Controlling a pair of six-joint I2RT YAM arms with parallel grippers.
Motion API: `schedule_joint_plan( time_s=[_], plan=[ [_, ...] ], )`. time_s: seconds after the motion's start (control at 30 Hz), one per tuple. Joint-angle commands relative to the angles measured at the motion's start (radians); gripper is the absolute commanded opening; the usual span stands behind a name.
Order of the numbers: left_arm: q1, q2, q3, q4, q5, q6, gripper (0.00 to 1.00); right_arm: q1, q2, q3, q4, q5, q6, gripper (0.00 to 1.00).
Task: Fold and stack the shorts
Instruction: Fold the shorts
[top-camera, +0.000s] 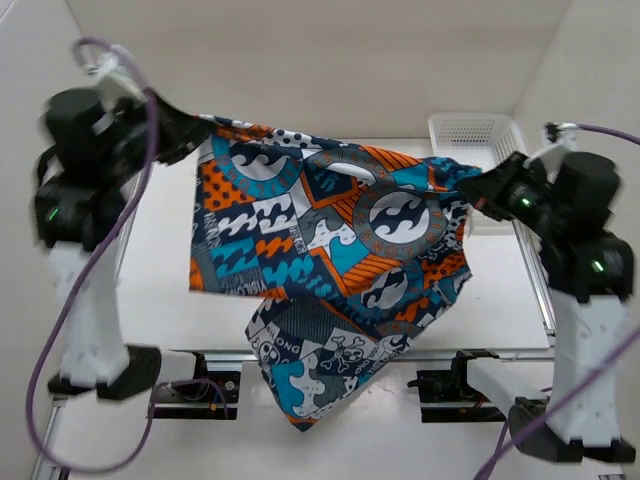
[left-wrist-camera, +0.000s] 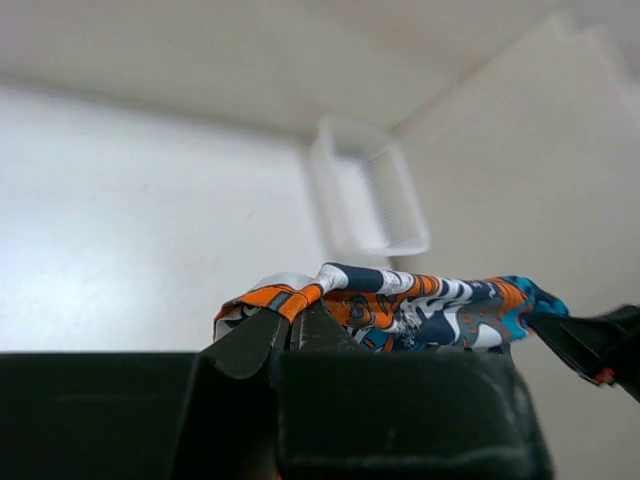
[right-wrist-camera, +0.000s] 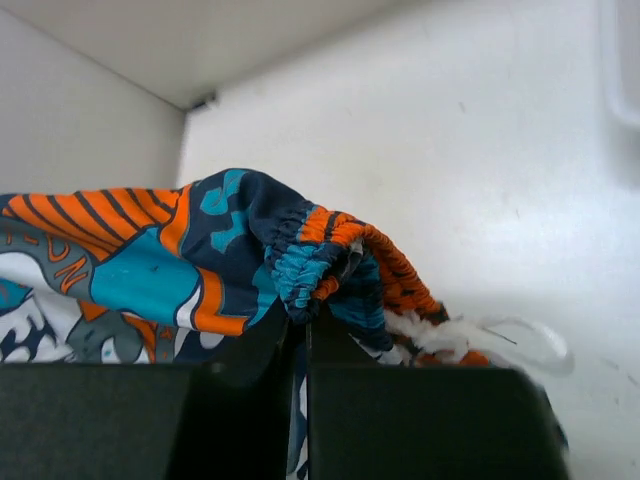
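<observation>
The shorts still hang in the air, so my right gripper will lower the gathered waistband onto the other half of the shorts beside the mesh basket and release it there.
The patchwork shorts (top-camera: 330, 250) hang in the air between both arms, stretched along their top edge, with one leg drooping past the table's near edge. My left gripper (top-camera: 200, 130) is shut on the shorts' left top corner; in the left wrist view its jaws (left-wrist-camera: 290, 322) pinch an orange hem fold (left-wrist-camera: 285, 298). My right gripper (top-camera: 478, 190) is shut on the gathered waistband; in the right wrist view the jaws (right-wrist-camera: 303, 318) clamp the bunched elastic (right-wrist-camera: 310, 265), with a white drawstring (right-wrist-camera: 500, 335) trailing right.
A white mesh basket (top-camera: 475, 140) stands at the back right of the white table (top-camera: 160, 300), also in the left wrist view (left-wrist-camera: 370, 195). White walls enclose the back and sides. Purple cables loop off both arms.
</observation>
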Motion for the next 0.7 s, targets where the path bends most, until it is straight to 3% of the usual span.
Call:
schedule_joint_plan(
  time_s=[0.0,0.1,0.23,0.37,0.53,0.67],
  plan=[
    [0.052,0.137,-0.119,0.036,-0.086,0.037,0.10,-0.011,0.082,-0.148,0.094,0.090,-0.041,0.00],
    [0.096,0.267,-0.158,0.062,-0.048,0.061,0.10,-0.011,0.217,-0.270,0.212,0.063,-0.031,0.00],
    [0.142,0.466,-0.118,0.074,-0.028,0.075,0.10,0.014,0.419,-0.313,0.341,0.055,-0.021,0.00],
    [0.178,0.667,0.041,0.074,-0.007,0.088,0.10,0.028,0.665,-0.209,0.395,0.020,-0.011,0.00],
    [0.202,0.869,0.285,-0.001,0.036,0.069,0.10,0.074,0.943,0.056,0.377,-0.003,-0.011,0.00],
    [0.202,0.809,0.194,0.022,0.046,0.080,0.10,0.084,1.024,0.132,0.342,-0.026,-0.011,0.00]
  ],
)
